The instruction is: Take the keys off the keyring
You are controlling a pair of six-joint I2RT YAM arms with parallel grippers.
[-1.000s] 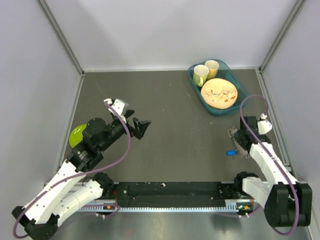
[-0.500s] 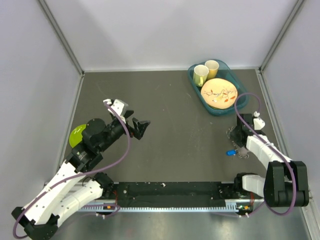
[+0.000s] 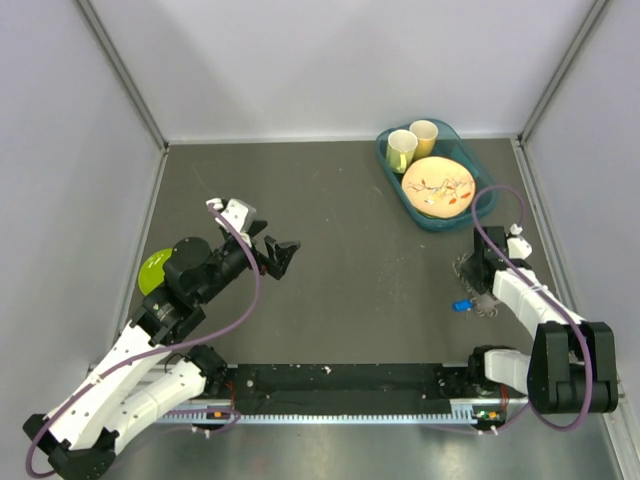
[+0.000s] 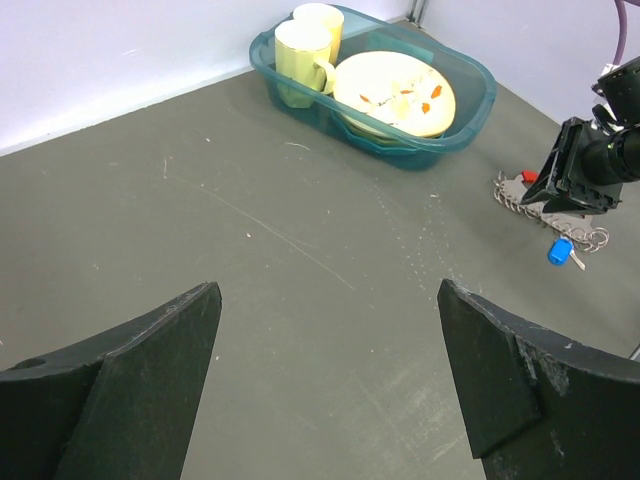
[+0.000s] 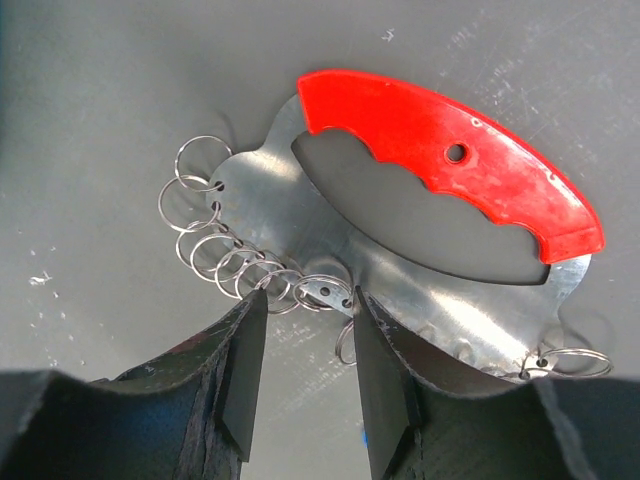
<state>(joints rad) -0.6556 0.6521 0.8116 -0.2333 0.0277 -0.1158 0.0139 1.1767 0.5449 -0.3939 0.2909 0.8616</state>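
The metal plate [image 3: 462, 265] [image 4: 507, 190] with the rings lies far to the left gripper's right in the top view, so the right gripper should bring it over for the left gripper to come down and close on it.
A flat silver metal plate [image 5: 300, 215] with a red curved plastic grip [image 5: 450, 160] lies on the table at the right, also in the top view [image 3: 467, 264]. Several thin wire keyrings [image 5: 215, 240] hang along its edge. A blue key head [image 3: 461, 305] lies just beside it, also in the left wrist view [image 4: 560, 250]. My right gripper [image 5: 308, 300] is down at the plate's ringed edge, its jaws a little apart and astride the rings; it shows in the top view [image 3: 478, 274]. My left gripper [image 4: 328, 290] is wide open and empty, above the table at the left [image 3: 282, 254].
A teal bin [image 3: 436, 218] at the back right holds two yellow cups [image 3: 402, 150] and a patterned plate [image 3: 438, 186]. A green plate [image 3: 152, 270] lies by the left wall under the left arm. Grey walls close in the table on three sides.
The right arm folded down and brought its gripper lower onto the ringed edge of the plate, then slowed. The left arm has not moved.
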